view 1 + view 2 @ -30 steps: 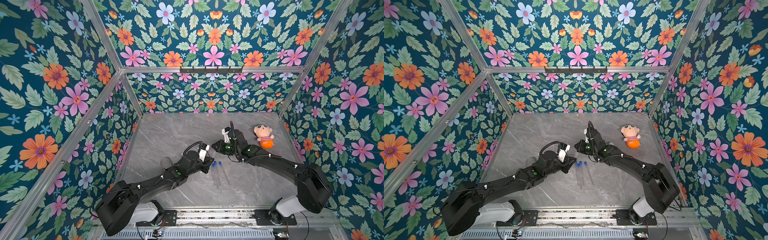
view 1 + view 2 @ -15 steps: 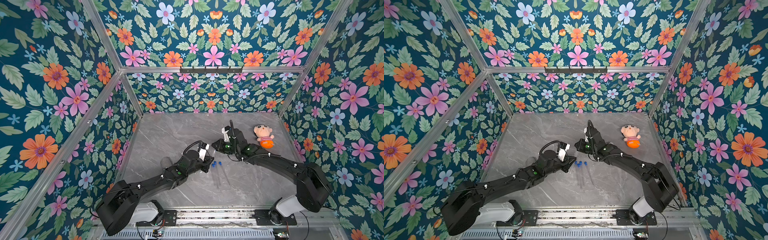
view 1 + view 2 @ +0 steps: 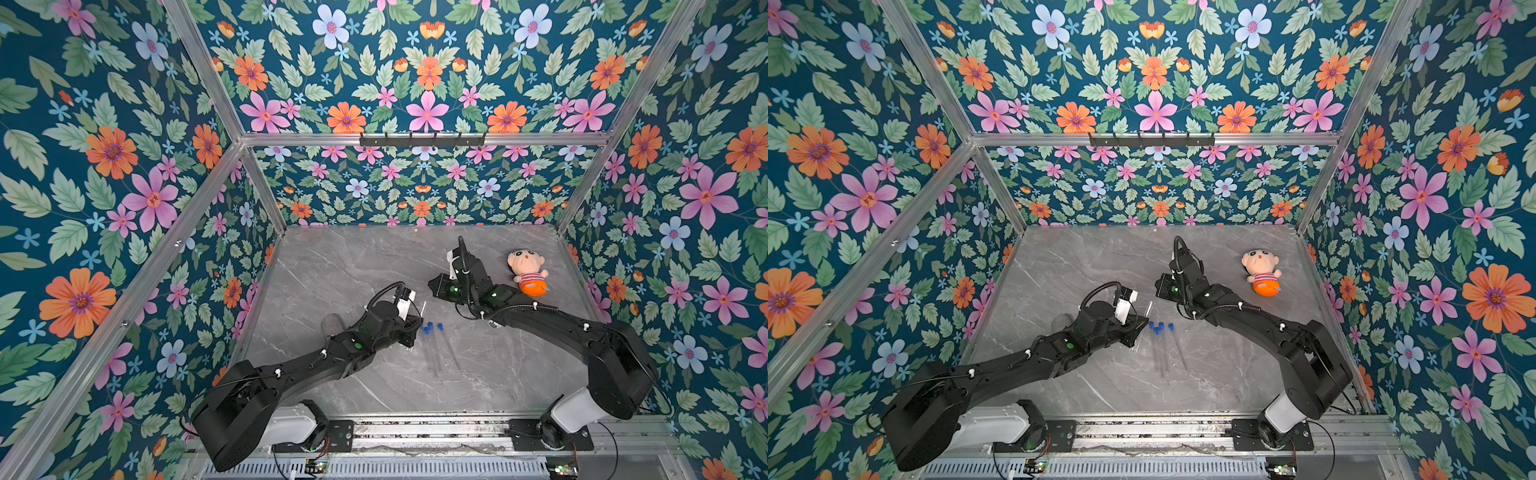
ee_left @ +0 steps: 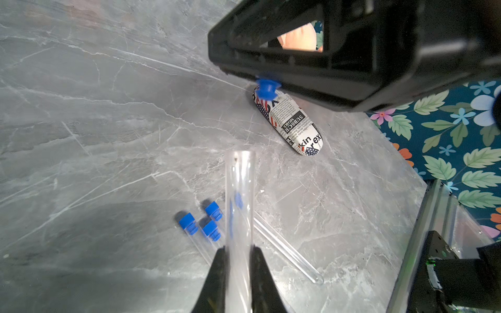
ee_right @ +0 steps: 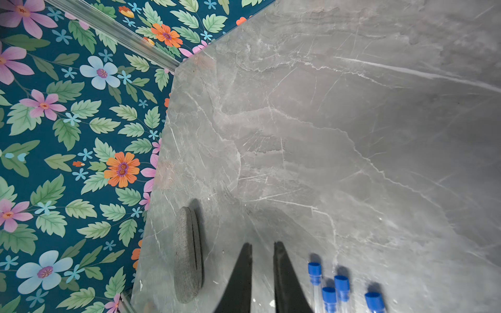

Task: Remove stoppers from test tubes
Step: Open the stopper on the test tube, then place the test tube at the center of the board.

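Observation:
The open tube should go on the clear marble below my left gripper, between the case and the stoppered tubes. I will tip the gripper downward next, lower it and release the tube there.
My left gripper [image 4: 238, 249] is shut on a clear test tube [image 4: 240, 189] whose open mouth points at my right gripper. That tube shows as a thin pale line in both top views [image 3: 423, 308] [image 3: 1148, 309]. My right gripper [image 5: 262, 245] is shut. From the left wrist view a blue stopper [image 4: 267, 90] sticks out from between its fingers; the right wrist view does not show it. Several more test tubes [image 3: 434, 353] [image 3: 1160, 353] lie side by side on the marble, each with a blue stopper [image 5: 314, 271] [image 4: 187, 223] in its mouth, between the two grippers.
A grey speckled case [image 5: 187, 254] [image 3: 331, 325] lies near the left wall, beside my left arm. A white newsprint-patterned case [image 4: 291, 122] lies under my right arm. A plush doll [image 3: 527, 272] [image 3: 1261, 272] sits at the back right. Floral walls enclose the table.
My right gripper has drawn slightly back from the left gripper. The left arm has also drawn slightly back to the left, and the tubes on the table have not moved.

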